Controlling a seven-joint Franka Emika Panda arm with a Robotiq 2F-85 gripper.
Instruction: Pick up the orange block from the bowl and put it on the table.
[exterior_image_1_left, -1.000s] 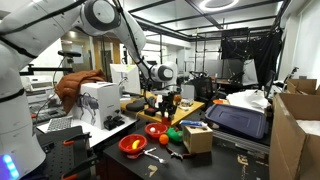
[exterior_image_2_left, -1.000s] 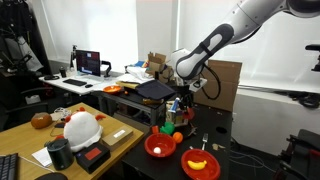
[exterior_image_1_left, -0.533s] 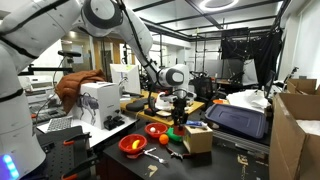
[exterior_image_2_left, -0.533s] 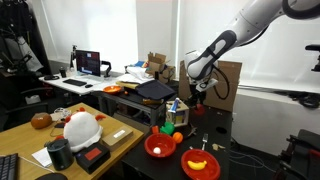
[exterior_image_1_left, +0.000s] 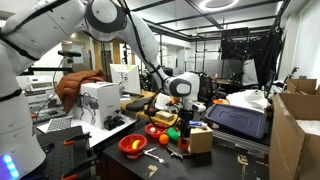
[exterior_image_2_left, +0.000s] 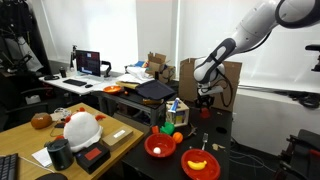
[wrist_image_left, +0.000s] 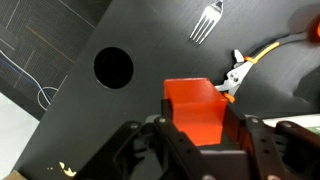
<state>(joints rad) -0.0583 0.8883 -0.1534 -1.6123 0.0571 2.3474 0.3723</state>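
Observation:
The gripper lowers the orange block onto the table (exterior_image_1_left: 193, 156) (wrist_image_left: 179, 79) between the round hole and the pliers next.
My gripper (wrist_image_left: 196, 128) is shut on the orange block (wrist_image_left: 194, 106), which fills the space between the fingers in the wrist view. It hangs a little above the dark table (wrist_image_left: 150, 40). In both exterior views the gripper (exterior_image_1_left: 185, 114) (exterior_image_2_left: 205, 107) is off to the side of the small deep-red bowl (exterior_image_1_left: 157, 129) (exterior_image_2_left: 160, 146), no longer over it. The bowl holds a small white ball.
A wider orange-red bowl (exterior_image_1_left: 132, 145) (exterior_image_2_left: 200, 164) holds something yellow. A green object (exterior_image_1_left: 173, 133) and a cardboard box (exterior_image_1_left: 197, 138) stand near the gripper. Below the block the table has a round hole (wrist_image_left: 113, 66), a fork (wrist_image_left: 205, 22) and orange-handled pliers (wrist_image_left: 240, 72).
The gripper has moved sideways away from the small bowl, out over the dark table, and slightly lower, carrying the orange block.

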